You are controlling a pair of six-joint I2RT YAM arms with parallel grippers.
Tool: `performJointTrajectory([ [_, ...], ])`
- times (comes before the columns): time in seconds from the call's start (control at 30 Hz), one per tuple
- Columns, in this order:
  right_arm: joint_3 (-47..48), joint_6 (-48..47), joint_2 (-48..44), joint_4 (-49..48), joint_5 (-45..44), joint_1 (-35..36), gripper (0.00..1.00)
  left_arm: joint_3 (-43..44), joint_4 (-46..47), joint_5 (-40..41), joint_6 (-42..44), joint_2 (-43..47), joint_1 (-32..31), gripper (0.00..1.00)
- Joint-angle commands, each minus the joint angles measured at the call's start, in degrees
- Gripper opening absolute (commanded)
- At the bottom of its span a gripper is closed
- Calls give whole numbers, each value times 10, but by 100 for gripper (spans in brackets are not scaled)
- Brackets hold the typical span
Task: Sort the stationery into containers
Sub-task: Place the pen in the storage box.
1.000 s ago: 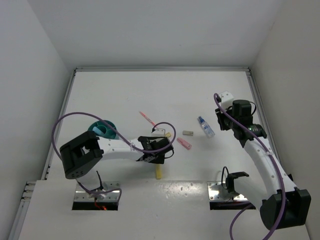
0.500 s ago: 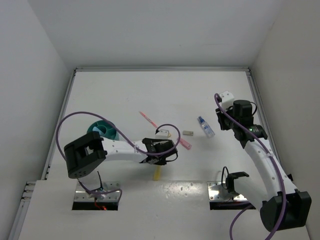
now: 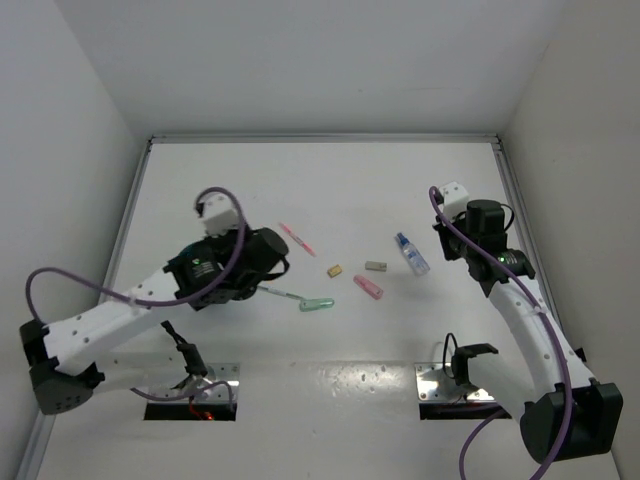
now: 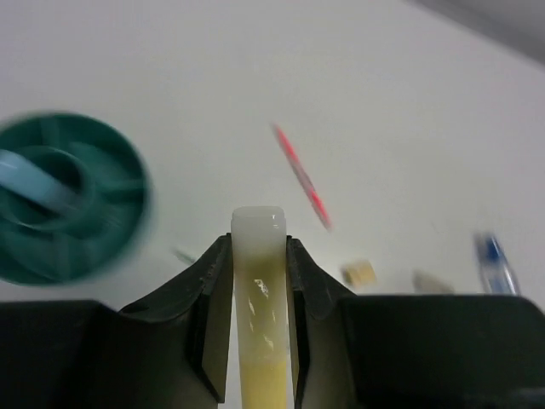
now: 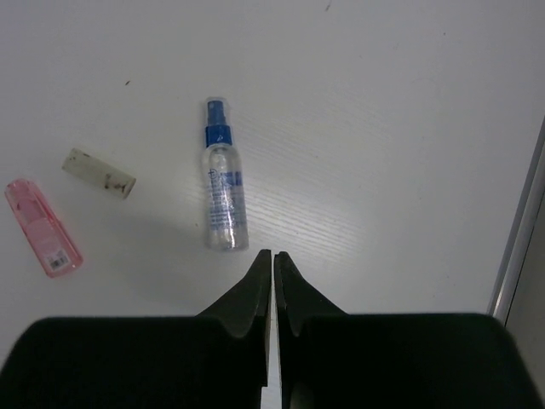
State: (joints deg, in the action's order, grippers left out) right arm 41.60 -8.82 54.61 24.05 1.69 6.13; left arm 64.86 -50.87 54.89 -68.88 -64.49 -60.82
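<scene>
A light-blue marker sits inside the teal cup. So my left gripper will next go left in its wrist view and down over it to release its marker.
My left gripper is shut on a yellow marker that stands up between its jaws, held above the table. The round teal cup lies to its left in the left wrist view, with a light-blue marker in it. In the top view my left arm hides the cup. My right gripper is shut on nothing, just right of the base of the clear blue-capped bottle. A grey eraser and a pink marker lie left of the bottle.
On the table between the arms lie a pink-red pen, a thin green pen, a green marker, a small tan eraser, the grey eraser, the pink marker and the bottle. White walls enclose the table.
My left arm has lifted the yellow marker off the near table and swung back left toward the cup, uncovering the green pen and green marker. My right gripper's jaws have closed; that arm stayed put.
</scene>
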Motion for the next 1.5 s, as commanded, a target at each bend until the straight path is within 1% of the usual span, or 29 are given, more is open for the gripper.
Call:
performJointTrajectory([
  [0.0,7,4,-10,-21,7,1,3,-32,-128,213,-66,55,67,0],
  [0.03,7,4,-10,-21,7,1,3,-39,-122,253,-59,65,84,0],
  [0.07,7,4,-10,-16,7,1,3,-39,-121,265,-59,71,123,0],
  [0.1,7,4,-10,-16,12,1,3,-45,-92,286,-12,71,141,0],
  [0.13,7,4,-10,-16,12,1,3,-45,-73,286,9,71,156,0],
  [0.17,7,4,-10,-16,12,1,3,-50,-57,303,25,71,184,0],
  [0.2,7,4,-10,-16,12,1,3,-56,-9,311,50,71,196,0],
  [0.23,7,4,-10,-16,12,1,3,-63,10,318,88,61,207,0],
  [0.27,7,4,-10,-16,12,1,3,-63,16,318,89,53,227,0],
  [0.4,7,4,-10,-16,12,1,3,-83,54,330,115,8,247,0],
  [0.47,7,4,-10,-16,12,1,3,-90,101,330,157,-13,256,0],
  [0.5,7,4,-10,-16,12,1,3,-90,108,322,157,-33,264,0],
  [0.53,7,4,-10,-16,12,1,3,-90,144,322,171,-41,264,0],
  [0.57,7,4,-10,-16,12,1,3,-96,167,322,213,-48,269,0],
  [0.6,7,4,-16,-16,12,1,3,-101,182,322,223,-53,269,0],
  [0.67,7,4,-16,-16,12,1,3,-116,280,312,311,-53,286,0],
  [0.77,7,4,-16,-16,12,1,3,-173,412,267,415,-46,315,0],
  [0.83,7,4,-21,-16,12,1,3,-179,428,261,422,-38,327,0],
  [0.9,7,4,-21,-16,12,1,3,-187,458,254,454,-38,327,0],
  [0.97,7,4,-21,-16,12,1,3,-192,470,242,459,-44,332,0],
  [1.17,7,4,-21,-16,12,1,3,-187,476,206,459,-62,332,0],
  [1.37,7,4,-21,-16,12,1,3,-187,476,206,459,-81,337,0],
  [1.47,7,4,-21,-16,12,1,3,-193,483,206,459,-95,350,0],
])
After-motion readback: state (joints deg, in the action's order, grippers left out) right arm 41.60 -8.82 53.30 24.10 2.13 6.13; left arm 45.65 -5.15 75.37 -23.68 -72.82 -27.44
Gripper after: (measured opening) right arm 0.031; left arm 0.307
